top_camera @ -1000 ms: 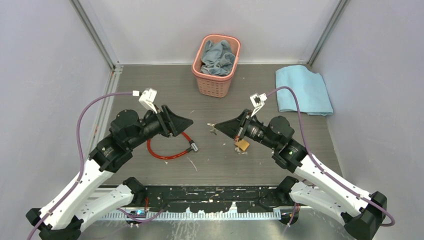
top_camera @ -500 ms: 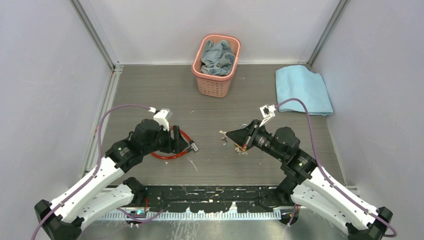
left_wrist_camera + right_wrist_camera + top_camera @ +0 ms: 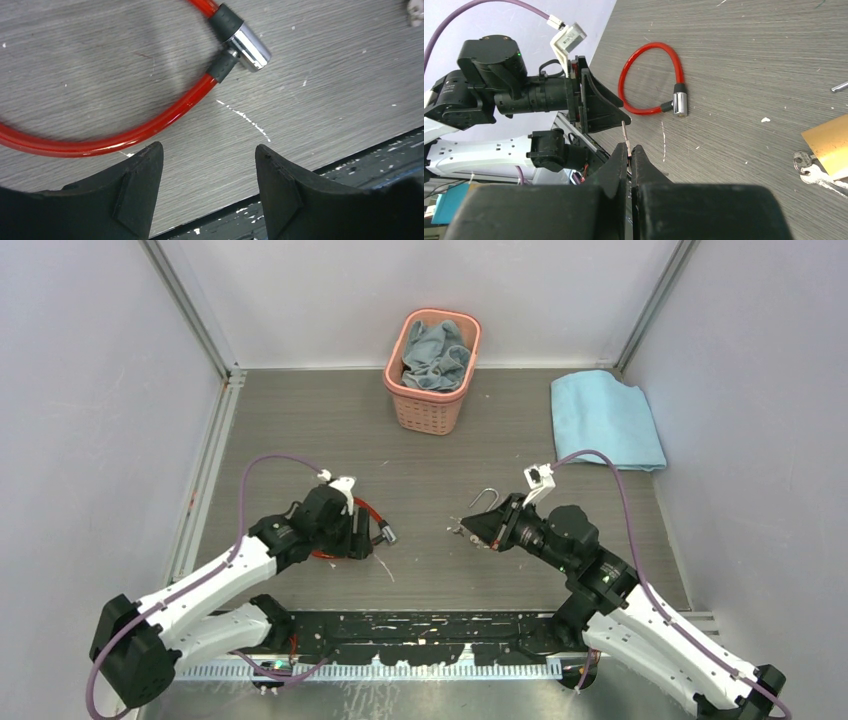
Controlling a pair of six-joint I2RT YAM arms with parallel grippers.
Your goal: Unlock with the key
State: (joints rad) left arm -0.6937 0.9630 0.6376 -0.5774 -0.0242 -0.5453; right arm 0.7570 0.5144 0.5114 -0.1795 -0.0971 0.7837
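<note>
The robot's left gripper will next move toward the cylinder and down onto the black cable sleeve (image 3: pixel 378 539) (image 3: pixel 223 65) beside it, because a grip there keeps the cylinder's end clear for the key.
A red cable lock (image 3: pixel 372 512) with a silver lock cylinder (image 3: pixel 387 534) lies on the table left of centre. It also shows in the left wrist view (image 3: pixel 150 127) and in the right wrist view (image 3: pixel 651 50). My left gripper (image 3: pixel 362 538) is open and empty, low over the near side of the cable loop; in its own view (image 3: pixel 207 150) the cylinder (image 3: pixel 247 47) lies ahead of the fingers. My right gripper (image 3: pixel 468 528) is shut on a thin key (image 3: pixel 625 134), whose blade sticks out past the fingertips toward the lock, well short of it.
A brass padlock (image 3: pixel 830 142) with a silver shackle (image 3: pixel 484 498) and spare keys (image 3: pixel 809 167) lies beneath my right gripper. A pink basket (image 3: pixel 432 400) of grey cloth stands at the back. A blue cloth (image 3: pixel 605 420) lies back right. The black rail (image 3: pixel 420 625) borders the near edge.
Both arms have lowered toward the table. The left gripper came down and nearer onto the cable lock. The right gripper drew back right and down with the key, covering the padlock body.
</note>
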